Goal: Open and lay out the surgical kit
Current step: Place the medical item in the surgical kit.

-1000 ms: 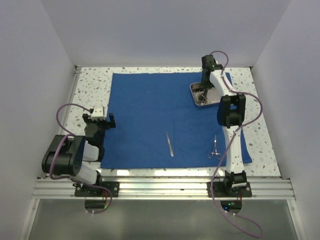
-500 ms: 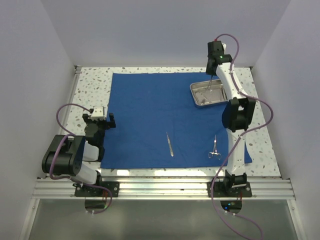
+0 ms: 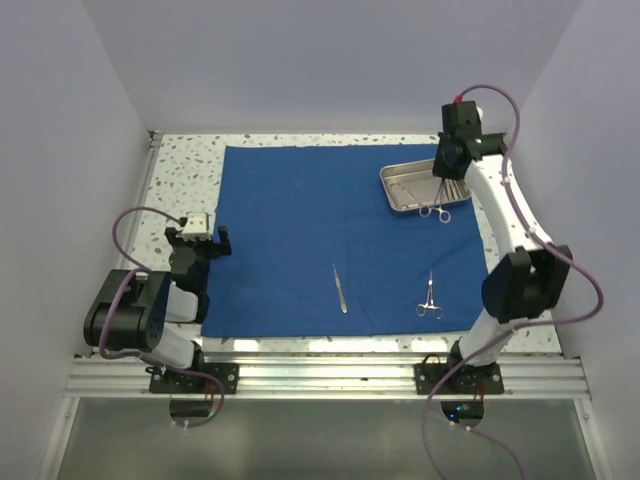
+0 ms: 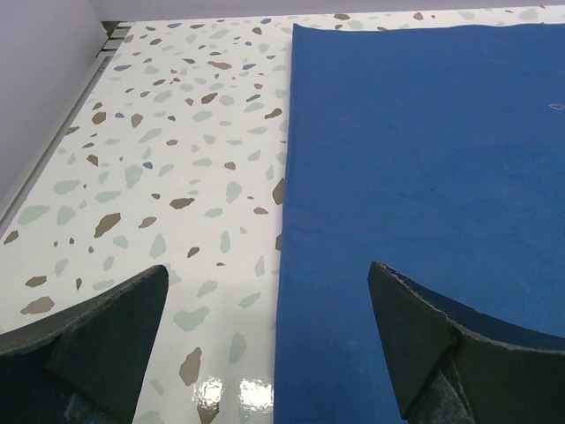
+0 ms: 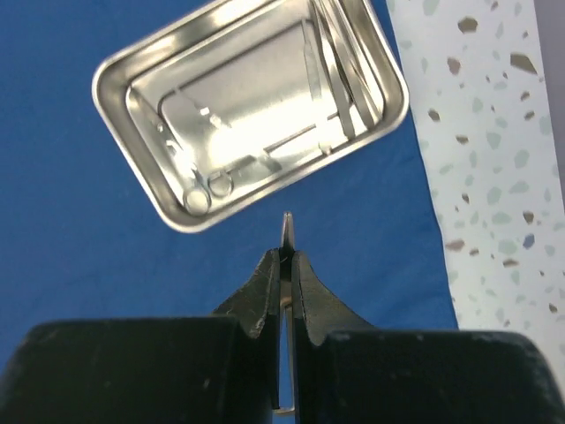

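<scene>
The forceps in my right gripper go back from the tray [image 3: 392, 180] next, then down for release on the cloth beside the second pair, because that patch is bare.
The royal-blue cloth [image 3: 300, 220] lies spread flat on the table. The steel tray [image 3: 392, 180] sits on its far right part and also shows in the right wrist view [image 5: 141, 71]. My right gripper [image 3: 447, 178] is shut on ring-handled forceps [image 3: 437, 205], which hang above the tray's near right corner. In the right wrist view the gripper [image 5: 286, 256] pinches the thin steel shaft [image 5: 287, 225]. Tweezers [image 3: 340, 288] and a second pair of forceps [image 3: 429, 297] lie on the near part of the cloth. My left gripper [image 3: 198, 245] is open and empty over the cloth's left edge [image 4: 424, 159].
Bare terrazzo table [image 4: 177, 150] lies left of the cloth, with a raised wall edge [image 4: 53, 141] further left. A strip of terrazzo [image 5: 494, 177] lies right of the cloth. White walls close in the table on three sides.
My right gripper has risen out of the tray and moved right and nearer, with the forceps now hanging from it. The left arm has not moved.
</scene>
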### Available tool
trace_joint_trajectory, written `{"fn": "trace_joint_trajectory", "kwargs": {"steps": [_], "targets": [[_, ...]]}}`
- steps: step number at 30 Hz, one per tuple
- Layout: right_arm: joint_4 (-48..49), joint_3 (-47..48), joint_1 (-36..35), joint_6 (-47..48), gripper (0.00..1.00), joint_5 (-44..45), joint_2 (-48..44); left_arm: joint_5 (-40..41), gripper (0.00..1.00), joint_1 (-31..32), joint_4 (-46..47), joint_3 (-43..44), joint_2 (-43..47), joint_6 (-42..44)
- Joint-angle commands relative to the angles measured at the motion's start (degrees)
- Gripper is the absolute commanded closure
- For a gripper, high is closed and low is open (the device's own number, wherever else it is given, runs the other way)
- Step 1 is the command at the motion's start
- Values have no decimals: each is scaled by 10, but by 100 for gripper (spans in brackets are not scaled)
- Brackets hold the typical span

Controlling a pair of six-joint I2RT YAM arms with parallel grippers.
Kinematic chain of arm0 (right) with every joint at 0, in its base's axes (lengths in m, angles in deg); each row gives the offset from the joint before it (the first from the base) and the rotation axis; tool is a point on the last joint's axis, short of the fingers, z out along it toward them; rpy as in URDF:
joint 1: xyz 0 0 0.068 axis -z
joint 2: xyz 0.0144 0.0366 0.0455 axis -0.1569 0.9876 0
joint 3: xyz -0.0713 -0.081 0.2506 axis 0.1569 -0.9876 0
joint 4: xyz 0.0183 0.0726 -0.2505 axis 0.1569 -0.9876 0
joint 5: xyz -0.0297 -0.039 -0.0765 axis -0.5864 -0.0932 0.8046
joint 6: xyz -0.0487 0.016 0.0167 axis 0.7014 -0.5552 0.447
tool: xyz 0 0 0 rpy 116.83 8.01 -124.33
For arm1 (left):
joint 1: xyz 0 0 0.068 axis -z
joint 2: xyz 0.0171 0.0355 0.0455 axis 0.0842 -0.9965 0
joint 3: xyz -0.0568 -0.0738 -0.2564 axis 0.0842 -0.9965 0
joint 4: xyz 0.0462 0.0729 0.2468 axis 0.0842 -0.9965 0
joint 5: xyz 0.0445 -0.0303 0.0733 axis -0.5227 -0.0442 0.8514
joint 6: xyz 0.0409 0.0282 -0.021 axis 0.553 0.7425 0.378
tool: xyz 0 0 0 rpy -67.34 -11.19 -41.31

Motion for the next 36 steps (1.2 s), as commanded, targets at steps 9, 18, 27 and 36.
{"fn": "trace_joint_trajectory", "kwargs": {"steps": [9, 18, 27, 36], "targets": [[-37, -333, -44, -54, 100, -67, -260, 11, 0, 3, 48, 8, 2, 5], [18, -522, -71, -87, 100, -94, -317, 11, 0, 3, 48, 8, 2, 5], [106, -555, -74, -89, 100, -93, -250, 10, 0, 2, 48, 8, 2, 5], [116, -514, -74, -62, 13, -92, -206, 10, 0, 3, 48, 8, 2, 5]]}}
